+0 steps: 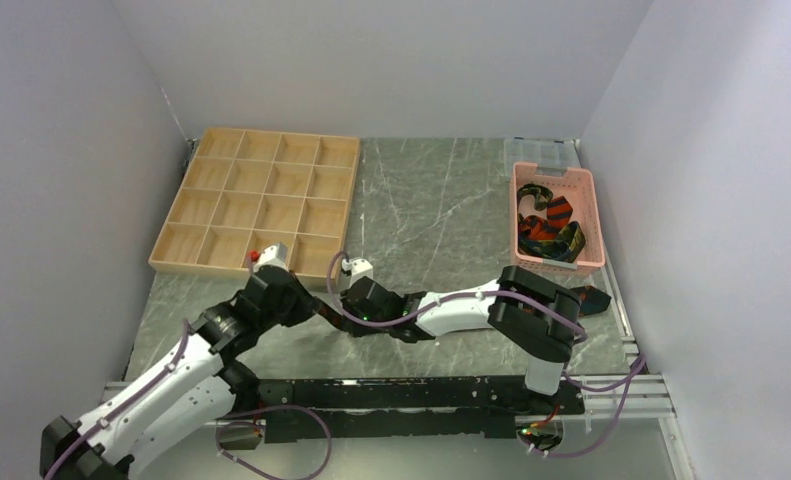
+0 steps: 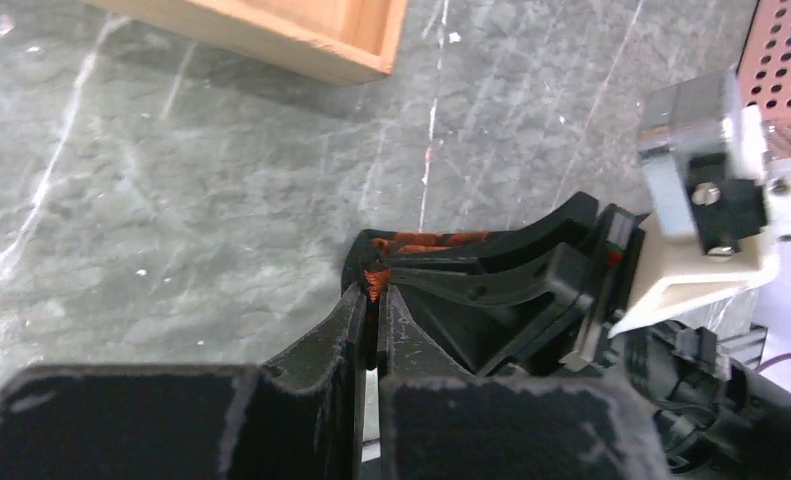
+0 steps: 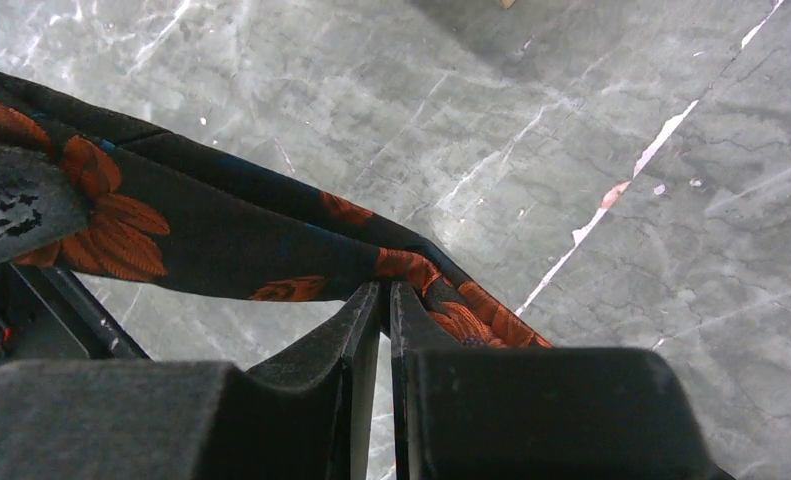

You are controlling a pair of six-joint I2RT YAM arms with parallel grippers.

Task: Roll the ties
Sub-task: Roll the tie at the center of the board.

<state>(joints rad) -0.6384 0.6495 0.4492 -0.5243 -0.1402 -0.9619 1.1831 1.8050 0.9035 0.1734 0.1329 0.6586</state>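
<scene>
The rest of the tie point(image 2: 439, 240) runs to the right in the top view from the tie's bunched bit, so my left gripper needs to go down that way, fold the bunched bit onto it and then let go.
The black tie with orange-red leaf blotches point(image 3: 221, 225) hangs stretched above the marble table between my two grippers. My right gripper point(image 3: 384, 288) is shut on its edge, with the fabric running up-left and down-right of the fingertips. My left gripper point(image 2: 373, 290) is shut on a bunched orange and black bit of the same tie point(image 2: 421, 240), a stretch of fabric away from the right gripper's black fingers point(image 2: 511, 265). In the top view the two grippers meet near the table's front middle, left point(image 1: 323, 308) and right point(image 1: 347, 318). Other striped ties point(image 1: 549, 226) lie in the pink basket point(image 1: 593, 215).
A wooden tray of square compartments point(image 1: 261, 200) stands at the back left, its corner showing in the left wrist view point(image 2: 361, 50). A clear plastic box point(image 1: 541, 150) sits behind the pink basket at the back right. White walls close in three sides.
</scene>
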